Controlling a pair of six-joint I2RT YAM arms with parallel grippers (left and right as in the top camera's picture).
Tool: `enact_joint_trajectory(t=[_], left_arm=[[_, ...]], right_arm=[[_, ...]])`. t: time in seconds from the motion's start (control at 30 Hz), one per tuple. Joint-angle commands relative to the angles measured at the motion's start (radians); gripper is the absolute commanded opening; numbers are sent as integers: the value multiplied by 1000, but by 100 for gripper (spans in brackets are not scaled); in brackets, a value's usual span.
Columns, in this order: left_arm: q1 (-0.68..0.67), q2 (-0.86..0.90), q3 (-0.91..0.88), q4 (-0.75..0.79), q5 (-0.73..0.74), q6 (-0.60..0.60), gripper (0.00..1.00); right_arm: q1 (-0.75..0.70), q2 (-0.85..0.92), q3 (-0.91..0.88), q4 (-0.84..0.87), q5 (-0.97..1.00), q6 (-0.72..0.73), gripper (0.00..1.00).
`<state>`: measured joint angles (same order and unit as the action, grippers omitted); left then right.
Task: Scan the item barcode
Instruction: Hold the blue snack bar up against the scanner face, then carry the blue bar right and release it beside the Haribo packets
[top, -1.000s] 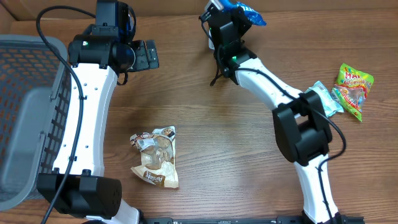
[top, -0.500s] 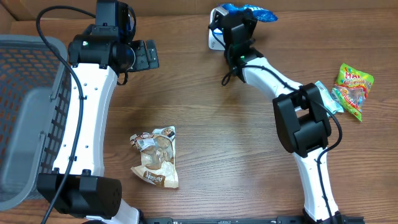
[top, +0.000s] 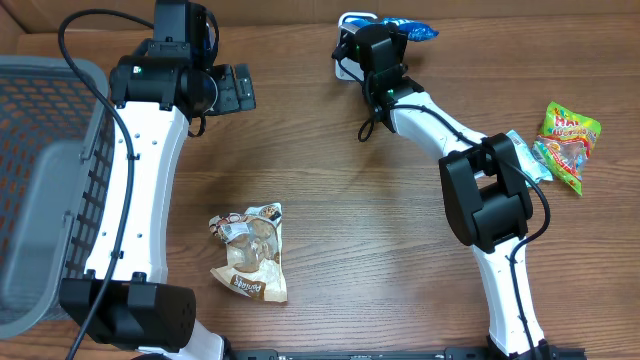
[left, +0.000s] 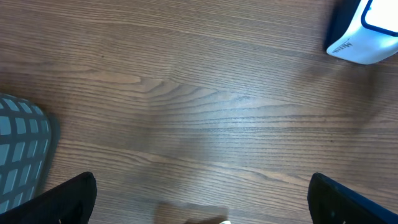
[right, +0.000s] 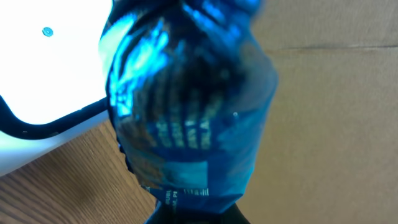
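Note:
My right gripper swings the blue packet back over the green gummy packet (top: 566, 158) to the gripper's right in the overhead view next, clear of the scanner (top: 350, 20), and releases it.
A shiny blue packet (top: 410, 28) is up at the table's far edge, and my right gripper (top: 378, 38) is shut on its lower end. The right wrist view is filled by this blue packet (right: 186, 106); small printed bars show near its bottom seam, just above my right gripper (right: 196, 214). A white scanner (top: 350, 20) stands right beside the packet, its white body (right: 50, 62) at the left of the right wrist view. My left gripper (top: 235, 88) hovers open over bare wood with nothing between its fingertips (left: 68, 199). The scanner (left: 367, 31) shows at that view's top right.
A grey mesh basket (top: 40, 180) fills the left side. A brown snack packet (top: 250, 250) lies at mid-table. A green gummy packet (top: 568, 140) and a pale teal packet (top: 525, 160) lie at the right. A cardboard wall (right: 329, 93) stands behind the scanner.
My right gripper has swung slightly right and to the front with the blue packet, uncovering the white scanner beside it. The left arm has not moved.

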<state>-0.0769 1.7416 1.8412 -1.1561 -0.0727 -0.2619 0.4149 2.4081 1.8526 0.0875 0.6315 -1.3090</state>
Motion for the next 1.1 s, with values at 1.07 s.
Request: enact_joint_trajectory(t=[1.07], left_arm=[[-2,5,26,1,-9,4,100]], right_arm=[[154,-167,13,-220,147,186,4]])
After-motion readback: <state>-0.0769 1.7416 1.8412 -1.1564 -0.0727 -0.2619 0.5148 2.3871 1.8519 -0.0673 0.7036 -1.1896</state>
